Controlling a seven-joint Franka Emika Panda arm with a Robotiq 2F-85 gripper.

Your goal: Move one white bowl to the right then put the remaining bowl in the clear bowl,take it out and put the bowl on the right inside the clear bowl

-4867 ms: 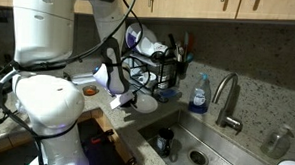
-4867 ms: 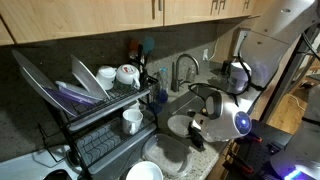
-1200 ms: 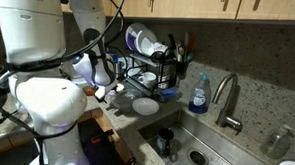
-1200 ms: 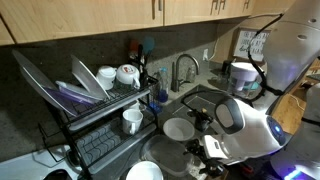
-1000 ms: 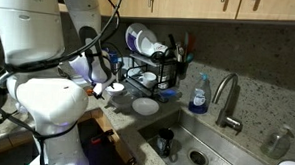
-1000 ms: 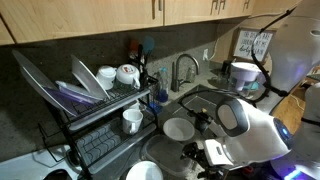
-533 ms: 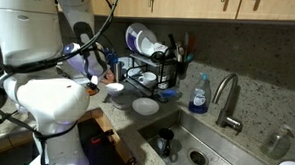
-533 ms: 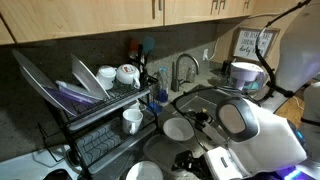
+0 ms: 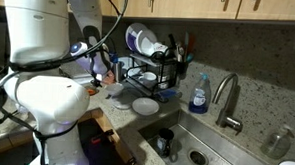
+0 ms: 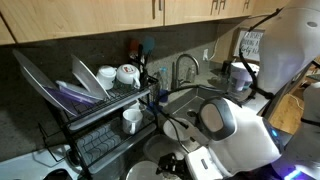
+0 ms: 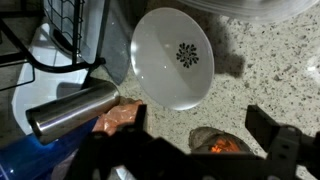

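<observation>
I will move my gripper down and toward the top in the wrist view next, to the rim of the white bowl with the dark mark, with my fingers on both sides of its nearest edge point(image 11: 203, 95).
In the wrist view a white bowl point(image 11: 172, 57) with a dark mark in its middle sits upright on the speckled counter. My gripper point(image 11: 197, 125) hangs just below it, open, with nothing between its dark fingers point(image 11: 272, 135). Another white bowl point(image 9: 144, 106) rests on the counter between the dish rack and the sink. A white bowl point(image 10: 143, 172) also shows at the bottom edge, beside my arm. A pale rim point(image 11: 250, 8) crosses the top of the wrist view; I cannot tell if it is the clear bowl.
A black dish rack point(image 9: 153, 65) with plates and cups stands against the wall. The sink point(image 9: 190, 144), faucet point(image 9: 225, 96) and blue soap bottle point(image 9: 199, 95) lie beyond it. A metal tumbler point(image 11: 72, 112) and orange scraps point(image 11: 215, 142) lie near my fingers.
My arm has swung further along the counter, away from the sink. The bowl by the sink still shows in an exterior view. The gripper has opened.
</observation>
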